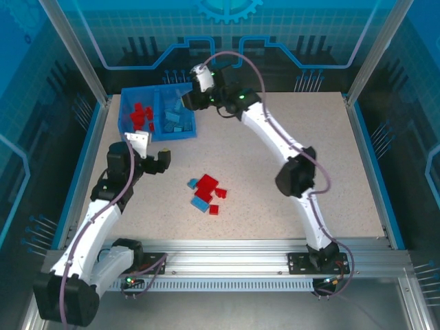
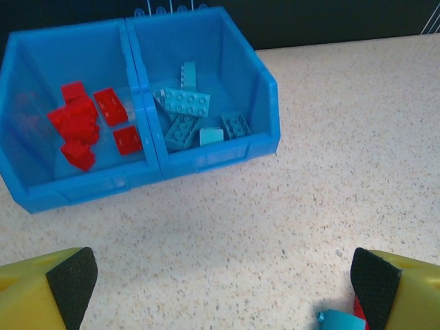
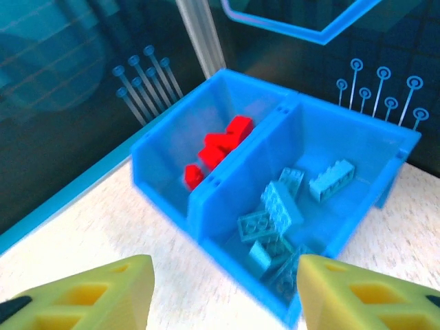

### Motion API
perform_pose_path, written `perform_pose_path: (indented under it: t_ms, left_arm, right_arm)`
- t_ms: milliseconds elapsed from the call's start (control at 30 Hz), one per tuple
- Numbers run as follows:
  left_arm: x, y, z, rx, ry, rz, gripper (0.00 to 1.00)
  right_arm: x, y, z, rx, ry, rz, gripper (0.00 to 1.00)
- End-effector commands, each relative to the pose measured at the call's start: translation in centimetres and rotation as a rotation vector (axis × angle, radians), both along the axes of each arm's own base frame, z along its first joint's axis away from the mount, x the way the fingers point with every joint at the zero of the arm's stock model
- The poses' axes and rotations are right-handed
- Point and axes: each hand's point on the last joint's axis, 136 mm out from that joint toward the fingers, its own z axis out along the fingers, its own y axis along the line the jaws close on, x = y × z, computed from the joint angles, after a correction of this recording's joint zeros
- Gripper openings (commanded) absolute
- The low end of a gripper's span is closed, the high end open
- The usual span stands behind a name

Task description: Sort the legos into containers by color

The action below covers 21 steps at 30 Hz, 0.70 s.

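Note:
The red lego at the pile's far edge (image 1: 208,181) is still outside the bin (image 1: 126,125), so my open left gripper will next move down and across to the pile in the middle of the table, onto that lego.
The blue bin (image 1: 126,125) stands at the back left of the table. Its left compartment holds several red legos (image 1: 141,117) (image 2: 82,127) (image 3: 220,148). Its right compartment holds several light blue legos (image 1: 176,118) (image 2: 187,113) (image 3: 282,213). A loose pile of red and light blue legos (image 1: 206,193) lies mid-table. My right gripper (image 1: 188,97) (image 3: 223,282) hovers over the bin's right compartment, open, nothing between its fingers. My left gripper (image 1: 152,148) (image 2: 223,282) hangs open over bare table in front of the bin. A light blue lego (image 2: 340,322) lies by its right finger.
The bin's middle divider (image 3: 240,165) separates the two colours. Blue walls and aluminium posts (image 1: 82,62) ring the table, and the bin sits close to the back left corner. The right arm (image 1: 275,141) arches across the table's middle toward the bin.

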Motion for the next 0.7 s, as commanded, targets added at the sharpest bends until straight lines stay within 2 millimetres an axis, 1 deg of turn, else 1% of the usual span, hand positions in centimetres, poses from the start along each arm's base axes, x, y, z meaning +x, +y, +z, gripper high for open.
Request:
perform_pose_path:
  t_ms: [0,33,133,233,300,367,433,467,500,600,667]
  left_arm:
    - [0.4,-0.3,0.4,-0.109,0.13,0.048,0.99]
    - [0.4,-0.7,0.3,-0.149,0.182,0.054,0.99]
    - [-0.1,-2.9,-1.0,-0.264,0.318,0.041,0.98]
    - [-0.6,-6.7,-2.9,-0.279,0.425,-0.028,0.95]
    - [-1.0,-9.8,-4.3,-0.247,0.502,-0.092,0.93]
    - [-1.1,-12.3,-5.8,-0.192,0.566,-0.136,0.92]
    - [-1.2,-14.3,-7.9,-0.125,0.625,-0.178,0.93]
    - [-1.1,-15.0,-9.1,-0.093,0.66,-0.184,0.92]
    - [-0.9,-15.6,-10.1,-0.063,0.689,-0.196,0.93]
    - [-0.1,-16.5,-13.1,0.02,0.771,-0.223,0.93]
    - [0.6,-16.5,-14.4,0.074,0.809,-0.229,0.93]
  right_arm:
    - [-5.0,-4.0,3.5,0.014,-0.01,0.058,0.61]
    - [-6.2,-5.0,3.8,0.017,-0.011,0.06,0.63]
    - [-9.9,-8.7,3.0,-0.001,-0.004,0.029,0.68]
    - [-13.0,-12.4,0.8,-0.032,0.028,-0.037,0.77]
    - [-14.8,-14.6,-1.3,-0.061,0.071,-0.078,0.84]
    - [-16.2,-16.6,-3.0,-0.085,0.106,-0.124,0.9]
    - [-17.1,-18.3,-4.3,-0.096,0.124,-0.165,0.96]
    - [-17.5,-19.2,-4.8,-0.099,0.133,-0.19,0.99]
    - [-17.7,-19.9,-5.2,-0.098,0.142,-0.212,1.0]
    - [-18.2,-20.8,-5.7,-0.09,0.167,-0.232,1.0]
    - [-18.4,-21.0,-5.8,-0.094,0.172,-0.235,1.0]
